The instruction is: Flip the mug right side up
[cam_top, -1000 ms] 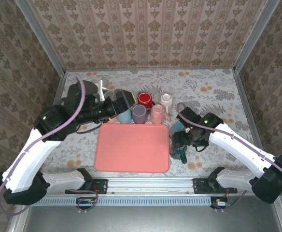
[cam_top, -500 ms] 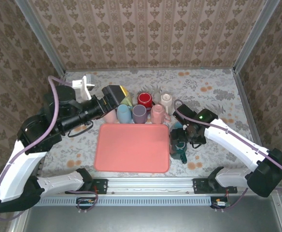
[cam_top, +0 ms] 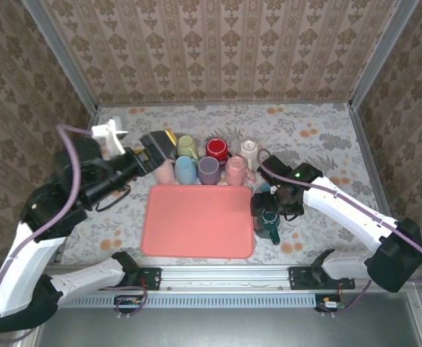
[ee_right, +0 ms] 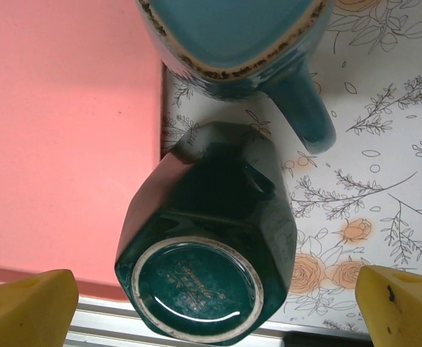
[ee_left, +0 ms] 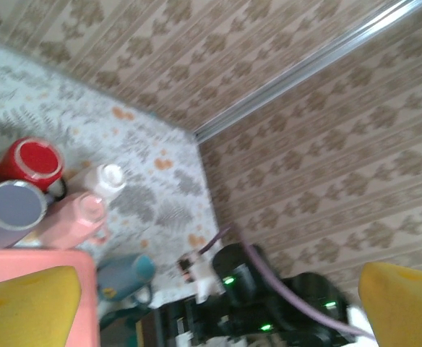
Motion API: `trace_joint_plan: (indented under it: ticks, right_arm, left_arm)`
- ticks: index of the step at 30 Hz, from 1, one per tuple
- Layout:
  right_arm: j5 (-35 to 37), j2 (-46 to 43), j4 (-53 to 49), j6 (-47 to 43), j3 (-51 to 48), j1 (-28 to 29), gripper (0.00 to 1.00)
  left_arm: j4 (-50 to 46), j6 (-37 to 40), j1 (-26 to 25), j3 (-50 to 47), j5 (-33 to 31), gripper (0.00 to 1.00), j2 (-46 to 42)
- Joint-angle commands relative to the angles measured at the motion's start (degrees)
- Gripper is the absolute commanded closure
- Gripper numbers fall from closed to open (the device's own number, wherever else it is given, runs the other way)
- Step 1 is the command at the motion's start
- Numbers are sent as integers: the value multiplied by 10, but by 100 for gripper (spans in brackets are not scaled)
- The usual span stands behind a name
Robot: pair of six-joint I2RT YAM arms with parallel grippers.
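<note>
I should lower the fingers of my right gripper on either side of the green mug next, and then close them.
A dark green faceted mug (ee_right: 204,253) stands upside down, base up, on the flowered cloth just right of the pink tray (ee_right: 59,130). My right gripper (ee_right: 214,307) hangs above it, open, with one yellow pad (ee_right: 27,303) on each side and neither touching the mug. From the top view the mug (cam_top: 270,225) sits by the tray's right edge, partly under the right gripper (cam_top: 267,211). My left gripper (cam_top: 157,148) is raised at the back left, open and holding nothing, with its yellow pads (ee_left: 23,303) wide apart.
A teal mug (ee_right: 240,43) stands right behind the green one, its handle to the right. Several mugs (cam_top: 209,170) line the tray's (cam_top: 196,220) far edge: pink, blue, purple, green, red, white. The metal rail (cam_top: 218,276) runs close in front of the green mug.
My left arm has drawn back to the left and away from the row of mugs, uncovering the light green one. The right gripper has shifted slightly left over the dark green mug.
</note>
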Motion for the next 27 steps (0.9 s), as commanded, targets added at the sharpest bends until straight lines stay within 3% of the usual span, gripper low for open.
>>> trace_joint_plan:
  ticks: [1,7,14,18,21,27]
  right_arm:
    - [16,18,19,-12,-13,-2,0]
    - [7,48,49,-23,-42,0,3]
    - [5,23,67,-25,-87,3,9]
    - [7,24,85,-28,-100,3,20]
    - [0,20,90,-19,-102,3,35]
    - [-4,-68,16,7,-55,2,50]
  left_arm:
    - [5,41,4,-78,27,0,17]
    - [58,44,3,-234,49,0,7]
    - [88,52,1,-342,50,0,-12]
    - [110,65,-2,-371,55,0,-11]
    - [108,77,-3,-373,63,0,-12]
    - [83,108,-5,-369,68,0,-45]
